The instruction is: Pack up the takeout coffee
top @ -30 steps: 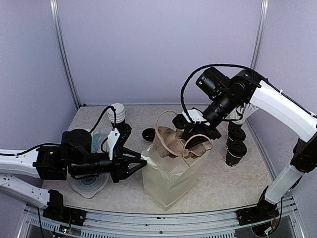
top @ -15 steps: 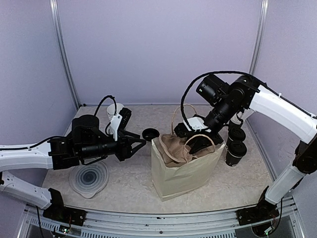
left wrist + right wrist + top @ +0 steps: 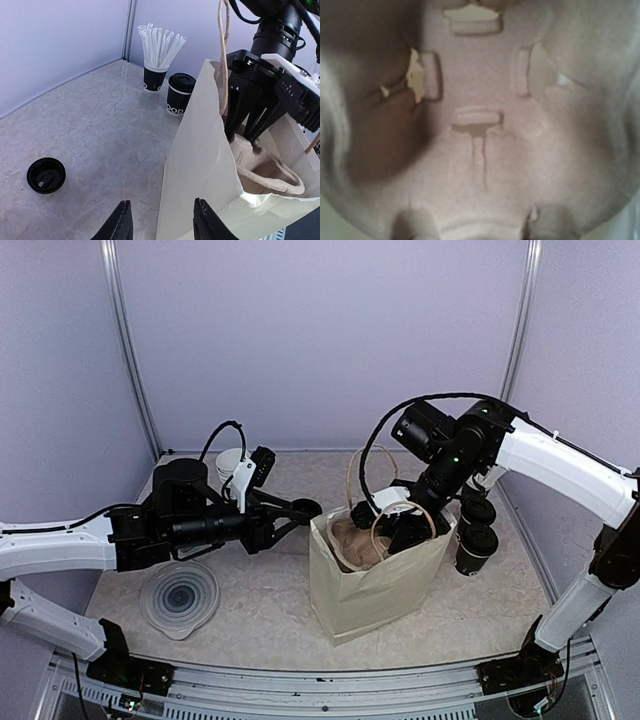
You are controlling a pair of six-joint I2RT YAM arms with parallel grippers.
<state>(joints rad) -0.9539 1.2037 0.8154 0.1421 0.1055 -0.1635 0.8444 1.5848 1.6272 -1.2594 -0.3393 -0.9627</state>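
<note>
The tray (image 3: pixel 352 538) needs to go deeper between the paper bag's sides, so my right gripper needs to lower it first and then release it there.
The brown pulp carrier tray (image 3: pixel 352 538) sits in the mouth of a cream paper bag (image 3: pixel 370 585). My right gripper (image 3: pixel 400 528) reaches down into the bag and is shut on the tray. The tray fills the right wrist view (image 3: pixel 480 100). My left gripper (image 3: pixel 296 514) is open and empty, just left of the bag. In the left wrist view (image 3: pixel 162 222) the bag's corner (image 3: pixel 200 165) lies between its fingertips without contact. Two lidded black coffee cups (image 3: pixel 477 548) stand right of the bag. One lidded cup (image 3: pixel 179 94) shows in the left wrist view.
A loose black lid (image 3: pixel 305 508) lies on the table beside the left gripper and also shows in the left wrist view (image 3: pixel 46 176). A black cup of white straws (image 3: pixel 155 75) stands at the back. Stacked lidless cups (image 3: pixel 230 464) stand back left, clear lids (image 3: pixel 180 597) front left.
My left gripper has left the bag's edge and moved back and right, open. The bag has slid right. My right gripper has lowered the tray deeper into the bag.
</note>
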